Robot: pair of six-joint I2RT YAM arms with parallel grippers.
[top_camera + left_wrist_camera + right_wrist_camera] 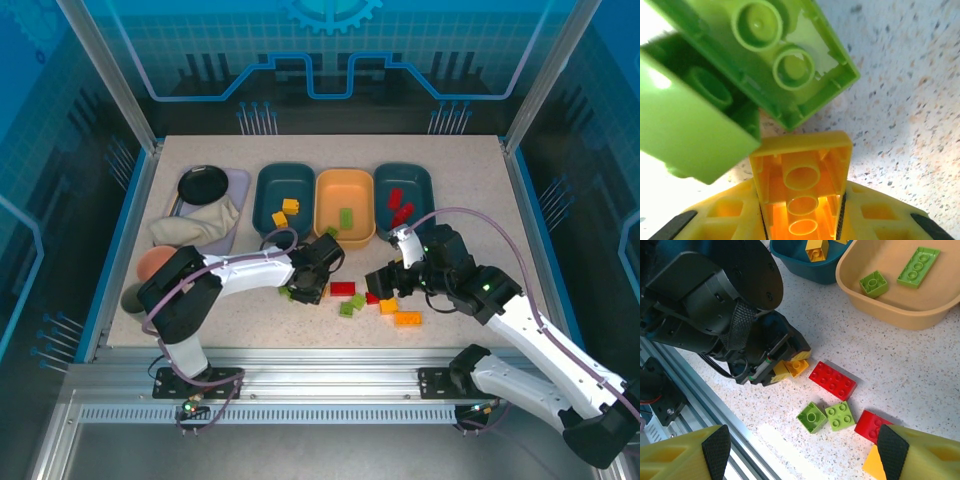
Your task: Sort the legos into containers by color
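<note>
I should lift the matching brick with my left gripper next, carry it outward over the teal tray and let it go there, because that tray holds yellow bricks and lies outward of my gripper.
My left gripper [802, 212] is shut on a yellow brick [800, 170], low over the table. Two lime green bricks [760, 55] lie right in front of it. In the right wrist view the left gripper [785, 369] holds that yellow brick [800, 366] beside a long red brick [832, 380]. My right gripper [805, 455] hangs open above two small green bricks [826, 416], a red brick [871, 425] and an orange one [874, 465]. The left teal tray [268, 205] holds yellow bricks. Green bricks sit in the orange-yellow tray [345, 232], red ones in the right teal tray [420, 180].
A black round dish [203, 183] sits on a lavender tray [240, 185] at the back left, with a beige cloth [195, 225] and a pink bowl [155, 262] in front. An orange brick [407, 319] lies near the table's front edge, by the metal rail [670, 375].
</note>
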